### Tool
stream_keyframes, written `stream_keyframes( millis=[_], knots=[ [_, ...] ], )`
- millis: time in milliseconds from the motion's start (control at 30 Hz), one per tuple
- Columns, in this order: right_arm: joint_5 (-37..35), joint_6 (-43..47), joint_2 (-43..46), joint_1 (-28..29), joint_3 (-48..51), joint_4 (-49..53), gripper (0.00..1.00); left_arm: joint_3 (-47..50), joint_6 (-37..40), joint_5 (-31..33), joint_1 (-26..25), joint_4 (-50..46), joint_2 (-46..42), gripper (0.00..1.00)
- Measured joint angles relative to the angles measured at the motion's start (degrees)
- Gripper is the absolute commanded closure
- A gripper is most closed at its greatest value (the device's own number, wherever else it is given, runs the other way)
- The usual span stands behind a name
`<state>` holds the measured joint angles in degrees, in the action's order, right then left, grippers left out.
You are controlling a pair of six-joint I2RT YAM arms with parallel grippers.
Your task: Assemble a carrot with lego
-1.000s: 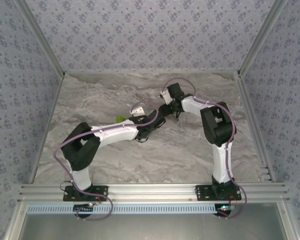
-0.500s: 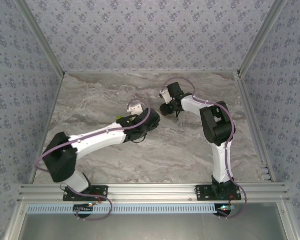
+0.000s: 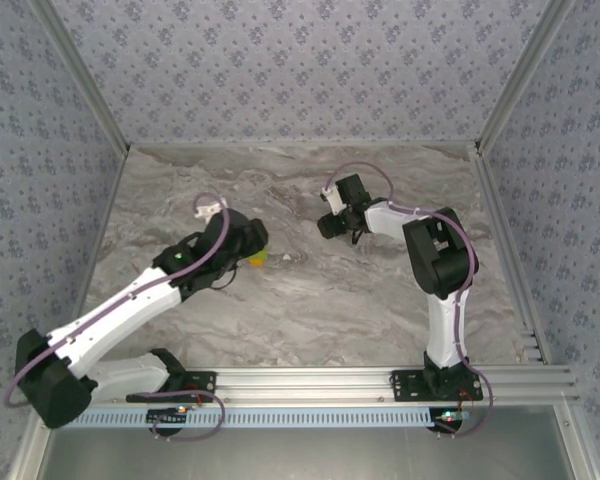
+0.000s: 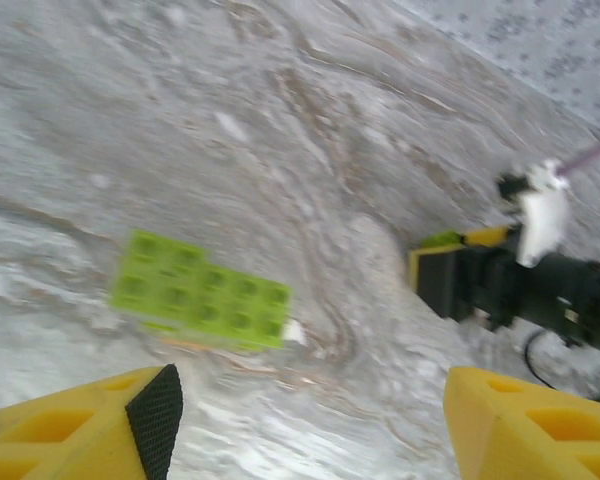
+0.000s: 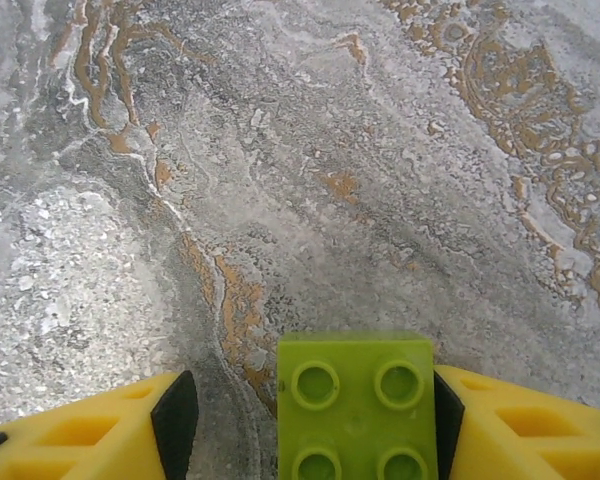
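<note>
My right gripper stays around the lime-green brick (image 5: 355, 405) next, then draws both fingers closed onto the brick's opposite sides.
A flat lime-green lego piece (image 4: 202, 292), several studs long, lies blurred on the marble ahead of my left gripper (image 4: 310, 425). That gripper is open and high over the table, with nothing between its yellow fingers. Whether the piece belongs to the carrot I cannot tell. My right gripper (image 5: 305, 425) has a lime-green lego brick (image 5: 355, 405) between its fingers, studs toward the camera. The brick rests against the right pad (image 5: 447, 420), and a wide gap separates it from the left pad (image 5: 176, 420). From above, the left gripper (image 3: 254, 248) and right gripper (image 3: 327, 224) are apart at mid-table.
The marble tabletop (image 3: 310, 300) is walled by patterned panels on three sides. An aluminium rail (image 3: 300, 380) runs along the near edge by the arm bases. The right gripper (image 4: 460, 275) shows ahead and to the right in the left wrist view.
The left arm has folded back and swung left, carrying its gripper away from the right gripper, which it was next to a second ago. The right gripper has barely shifted.
</note>
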<state>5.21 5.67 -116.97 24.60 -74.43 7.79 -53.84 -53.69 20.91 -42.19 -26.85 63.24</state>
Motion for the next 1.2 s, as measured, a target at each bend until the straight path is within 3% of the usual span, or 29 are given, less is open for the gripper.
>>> stream_keyframes(
  millis=[100, 333, 433, 533, 667, 1033, 1200],
  knots=[
    [-0.6, -0.8, 0.1, 0.0, 0.4, -0.8, 0.5, 2.0, 1.8, -1.5, 4.8, -1.3, -4.3, 0.28],
    [-1.1, -3.0, 1.0, -0.3, 4.6, -7.1, 0.56, 2.6, 4.8, -3.9, 11.4, -2.3, -9.6, 0.28],
    [-1.3, -3.8, 2.3, -0.2, 9.5, -14.1, 0.54, 3.8, 5.6, -5.2, 13.3, -2.3, -9.7, 0.28],
    [-0.9, -4.4, 3.5, -0.2, 13.8, -20.3, 0.46, 5.4, 6.4, -6.5, 14.7, -2.3, -9.6, 0.28],
    [-0.9, -4.8, 4.3, 0.2, 16.8, -24.8, 0.47, 6.6, 7.1, -8.0, 16.5, -2.0, -9.5, 0.28],
    [-1.6, -6.2, 4.6, 0.0, 18.4, -27.8, 0.7, 7.1, 9.0, -10.9, 21.0, -1.5, -9.5, 0.28],
    [-1.4, -6.3, 4.7, 0.0, 19.0, -28.9, 0.76, 8.0, 10.8, -11.4, 22.0, 0.7, -9.5, 0.28]
  ],
)
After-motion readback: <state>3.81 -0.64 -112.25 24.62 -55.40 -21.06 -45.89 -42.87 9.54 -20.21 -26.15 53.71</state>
